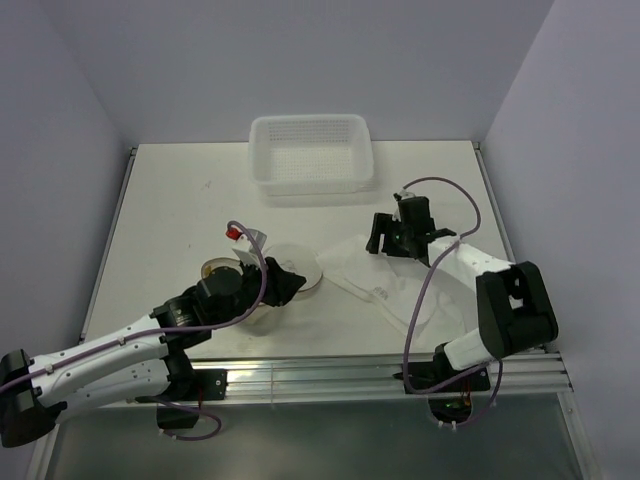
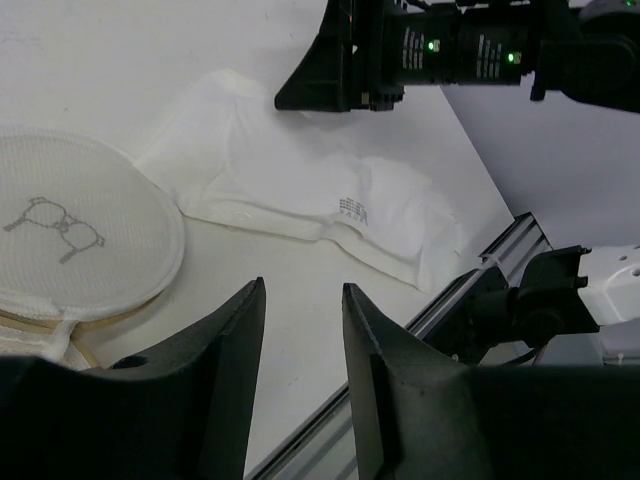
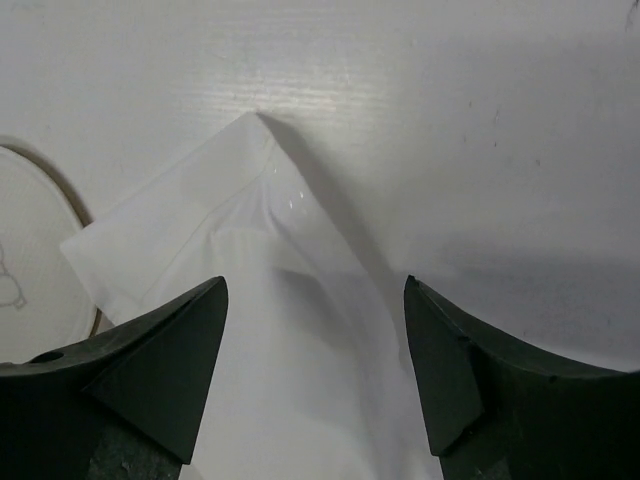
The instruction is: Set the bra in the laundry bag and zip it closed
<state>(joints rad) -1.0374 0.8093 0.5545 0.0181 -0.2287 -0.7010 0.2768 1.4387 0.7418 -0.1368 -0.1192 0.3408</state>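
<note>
The white cloth's raised fold [image 3: 338, 258] lies below, between the open fingers, so the robot's right gripper will next go down onto that standing fold and close to pinch it.
The laundry bag [image 1: 290, 268] is a round white mesh drum left of the table's middle. Its flat lid [image 2: 70, 230], with a small dark mark, lies on top; its edge also shows in the right wrist view [image 3: 20, 290]. A mustard-brown patch [image 1: 213, 270] at the bag's left side looks like the bra, mostly hidden by my left arm. My left gripper [image 1: 298, 281] [image 2: 303, 290] is shut and empty, just right of the lid above the bare table. My right gripper [image 1: 385, 243] [image 3: 315, 285] is wide open and empty over the far corner of a white cloth.
The white cloth [image 1: 385, 285] [image 2: 300, 190] [image 3: 250, 250] lies flat to the right of the bag. A white perforated basket [image 1: 310, 150] stands at the back. A red part sits on my left arm's wrist. A metal rail [image 1: 350, 375] runs along the near edge.
</note>
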